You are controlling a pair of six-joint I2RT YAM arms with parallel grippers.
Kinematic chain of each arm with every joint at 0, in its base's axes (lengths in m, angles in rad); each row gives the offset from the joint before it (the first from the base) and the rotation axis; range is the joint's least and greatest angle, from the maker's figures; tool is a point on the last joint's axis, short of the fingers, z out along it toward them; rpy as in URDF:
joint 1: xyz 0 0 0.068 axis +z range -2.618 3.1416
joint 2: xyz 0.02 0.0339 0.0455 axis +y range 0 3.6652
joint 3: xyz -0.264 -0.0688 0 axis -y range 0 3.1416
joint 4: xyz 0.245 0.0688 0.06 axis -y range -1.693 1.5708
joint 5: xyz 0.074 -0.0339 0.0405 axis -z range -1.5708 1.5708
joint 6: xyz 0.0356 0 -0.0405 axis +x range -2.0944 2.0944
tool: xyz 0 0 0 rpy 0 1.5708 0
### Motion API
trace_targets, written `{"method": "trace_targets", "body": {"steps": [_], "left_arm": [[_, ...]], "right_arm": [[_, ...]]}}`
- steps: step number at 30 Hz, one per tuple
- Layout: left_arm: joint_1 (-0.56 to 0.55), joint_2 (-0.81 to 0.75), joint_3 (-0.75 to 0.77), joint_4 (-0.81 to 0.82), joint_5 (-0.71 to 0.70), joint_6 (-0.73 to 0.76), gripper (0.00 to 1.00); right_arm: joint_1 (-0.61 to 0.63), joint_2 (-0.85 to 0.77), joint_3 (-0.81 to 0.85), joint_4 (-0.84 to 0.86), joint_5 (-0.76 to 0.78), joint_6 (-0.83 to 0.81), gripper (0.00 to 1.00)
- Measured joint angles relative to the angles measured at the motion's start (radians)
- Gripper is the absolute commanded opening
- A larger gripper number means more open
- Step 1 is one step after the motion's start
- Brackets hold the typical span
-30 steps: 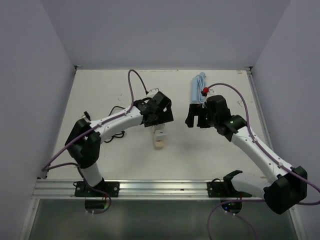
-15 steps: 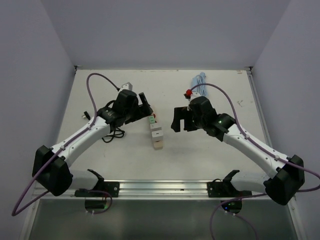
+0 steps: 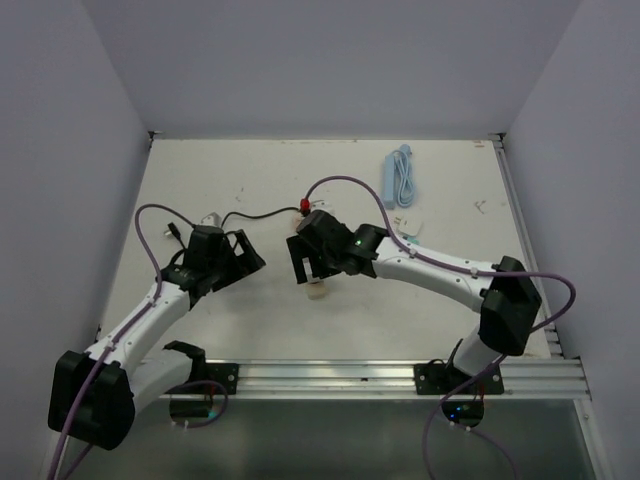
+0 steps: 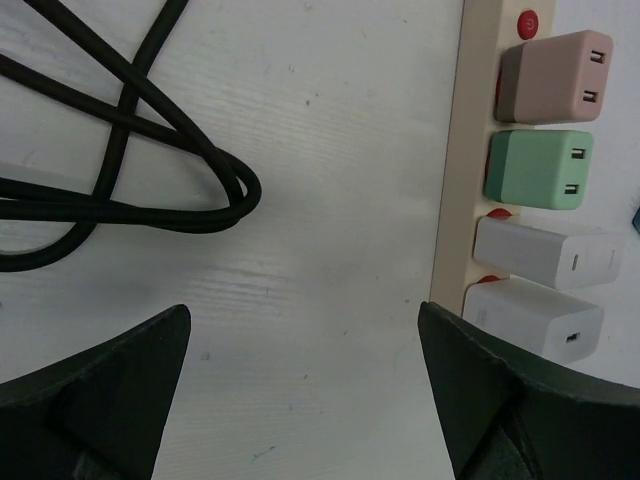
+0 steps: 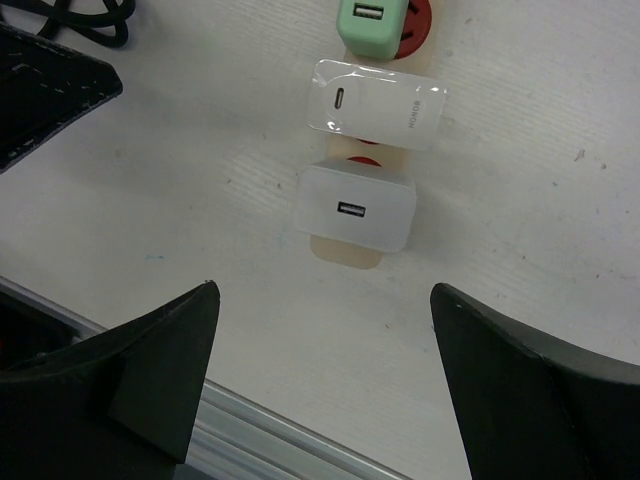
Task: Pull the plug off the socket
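The end white plug sits crooked beyond the right gripper's open fingers in the right wrist view, so the right gripper needs to turn a little next and lower around the plug's sides.
A beige power strip (image 4: 455, 180) lies on the table with a pink plug (image 4: 555, 78), a green plug (image 4: 538, 170) and two white plugs (image 4: 548, 253) seated in it. My left gripper (image 4: 303, 320) is open and empty over bare table, left of the strip. In the top view it (image 3: 245, 255) sits left of the strip's near end (image 3: 318, 292). My right gripper (image 3: 312, 262) hovers over the strip, open and empty. The right wrist view shows it (image 5: 322, 300) just near of the end white plug (image 5: 357, 207), with the second white plug (image 5: 380, 103) and the green plug (image 5: 372, 22) beyond.
A black cable (image 4: 130, 170) loops on the table left of the strip. A light blue coiled cable (image 3: 400, 175) and a small white adapter (image 3: 405, 223) lie at the back right. An aluminium rail (image 3: 330, 375) runs along the near edge. White walls enclose the table.
My left gripper has drawn away from the strip to the left and nearer. My right gripper has swung left from the right side to above the strip.
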Motion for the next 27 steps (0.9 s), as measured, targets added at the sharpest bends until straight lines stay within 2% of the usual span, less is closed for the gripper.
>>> {"method": "trace_targets", "body": {"steps": [5, 12, 27], "left_arm": [[0.039, -0.006, -0.051, 0.028, 0.059, 0.007, 1.00], [0.043, -0.007, -0.079, 0.072, 0.115, 0.013, 1.00], [0.045, -0.037, -0.103, 0.092, 0.162, 0.016, 0.99]], "right_arm": [[0.046, 0.129, 0.121, -0.073, 0.079, 0.048, 0.91], [0.051, 0.214, 0.170, -0.158, 0.148, 0.098, 0.91], [0.043, 0.338, 0.244, -0.180, 0.155, 0.106, 0.80]]}}
